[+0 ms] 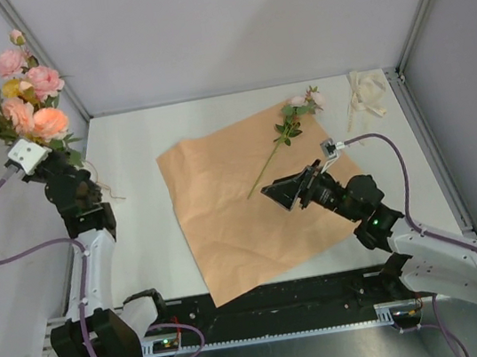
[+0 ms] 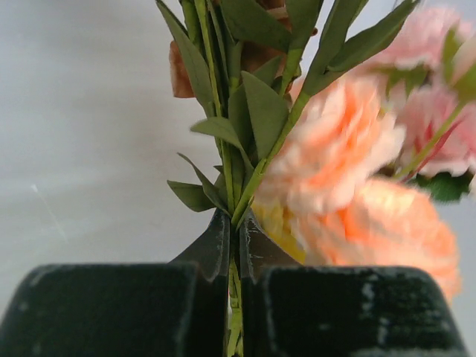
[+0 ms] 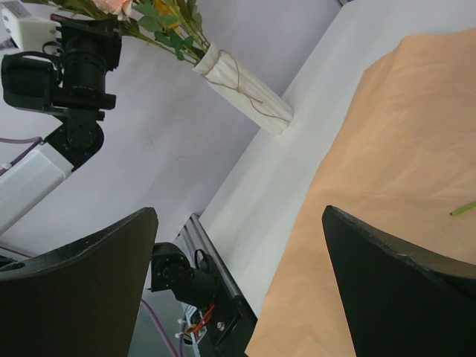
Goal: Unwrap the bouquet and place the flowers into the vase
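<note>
My left gripper is above the cream ribbed vase with the held bunch [image 1: 21,96] [image 2: 244,145], so next it will lower the stems toward the vase's rim and then release them.
My left gripper [image 2: 236,223] is shut on the thin green stems of the rust blooms [image 1: 23,89], held high at the far left beside pink, peach and yellow ones that stand in the vase. The cream ribbed vase [image 3: 242,88] stands below those blooms, with leafy stems standing in it; in the top view the left arm hides it. A single pink-bloomed flower [image 1: 289,126] lies on the flat peach-orange paper [image 1: 244,214]. My right gripper [image 1: 290,190] hovers open over the paper, near that stem's lower end, with nothing between its fingers [image 3: 89,282].
The cream ribbon [image 1: 365,97] lies loose at the table's back right corner. Grey walls close in the table on the left, back and right. A black rail [image 1: 276,312] runs along the near edge between the arm bases.
</note>
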Controlling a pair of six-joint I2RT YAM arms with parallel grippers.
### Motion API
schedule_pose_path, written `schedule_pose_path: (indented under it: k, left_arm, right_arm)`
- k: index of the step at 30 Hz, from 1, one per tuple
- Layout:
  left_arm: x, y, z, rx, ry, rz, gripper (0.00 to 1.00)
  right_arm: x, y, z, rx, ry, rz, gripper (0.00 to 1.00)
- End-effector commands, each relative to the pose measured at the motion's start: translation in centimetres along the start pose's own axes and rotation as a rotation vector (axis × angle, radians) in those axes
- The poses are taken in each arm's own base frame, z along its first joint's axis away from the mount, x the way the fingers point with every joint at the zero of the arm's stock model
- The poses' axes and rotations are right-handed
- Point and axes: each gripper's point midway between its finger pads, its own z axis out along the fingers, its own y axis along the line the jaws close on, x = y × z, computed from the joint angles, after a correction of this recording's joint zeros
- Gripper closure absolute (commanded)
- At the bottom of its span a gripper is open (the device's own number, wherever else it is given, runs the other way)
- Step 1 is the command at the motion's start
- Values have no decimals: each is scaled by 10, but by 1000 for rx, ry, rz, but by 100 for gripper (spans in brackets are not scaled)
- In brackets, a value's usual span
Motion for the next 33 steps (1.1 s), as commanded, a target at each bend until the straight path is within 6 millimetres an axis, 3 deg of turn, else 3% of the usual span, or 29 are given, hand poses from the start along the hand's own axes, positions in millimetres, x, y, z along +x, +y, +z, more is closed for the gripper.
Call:
schedule_pose_path:
  k: [1,5,10,11,14,18,22,27,33]
  left_arm:
    - [32,-3,-11,36,45,-80,100]
    - [69,0,-17,28,118,-52,100]
    - [86,3,-20,18,154,-24,98]
    - [88,2,-21,26,161,-20,93]
    - [96,-5,-26,78,214,2,60]
    - [86,1,-37,69,236,-39,27]
    - [69,0,-45,98,226,-73,10]
    - [42,1,-55,135,194,-101,1]
    - [6,-5,-72,222,159,-159,1]
  right_arm:
    - [-6,5,4,-37,-23,-10,1]
    - [-2,3,6,-41,-10,6,1]
    - [-1,0,6,-33,-1,5,1]
    - [0,0,6,-31,4,9,1]
    - [0,-6,5,-8,14,25,1]
    - [-2,-14,3,43,16,38,1]
    - [-5,-21,-1,98,6,42,1]
    - [-8,-25,-7,136,-9,51,1]
    - [-6,-33,-10,183,-5,68,1]
